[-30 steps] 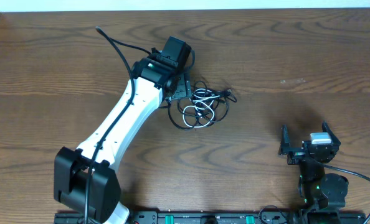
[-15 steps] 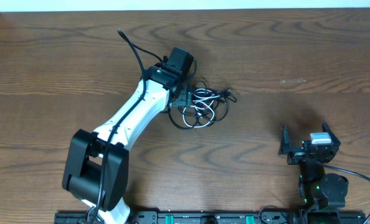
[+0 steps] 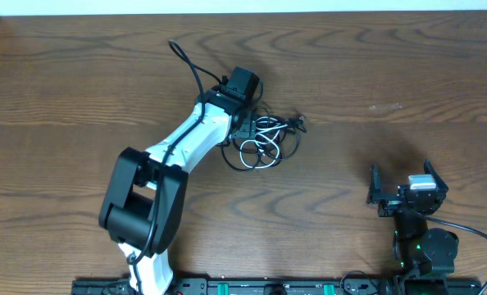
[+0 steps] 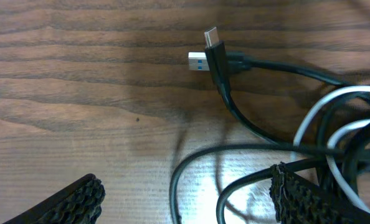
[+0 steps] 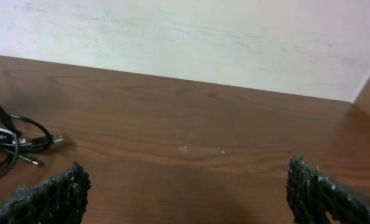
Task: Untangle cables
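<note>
The left gripper moves down slightly onto the outer bend of the black loop between its open fingers next, since that bend lies clear of the tangle.
The cables [image 3: 266,139] lie in one tangle on the wood table: thin black loops wound with a short white cord [image 4: 325,112]. My left gripper [image 3: 245,123] hovers low over the tangle's left side, open. In the left wrist view, two black loops [image 4: 200,180] run between its fingertips [image 4: 300,196] without being pinched. A black cord ending in plugs [image 4: 211,53] lies just ahead of the left gripper [image 4: 185,202]. My right gripper [image 3: 406,195] stands open near the front right, far from the tangle. Nothing sits between the fingers of the right gripper [image 5: 188,199], and the cables [image 5: 10,140] show at that view's left edge.
The left arm's own thick black cable [image 3: 190,70] arches up behind its wrist. A pale wall [image 5: 185,37] runs along the table's far edge. Bare wood [image 3: 366,106] separates the tangle from the right arm.
The left arm has swung, its elbow and upper link shifting right and its wrist edging right over the tangle. The cables have shifted slightly left, and the right arm has not moved.
</note>
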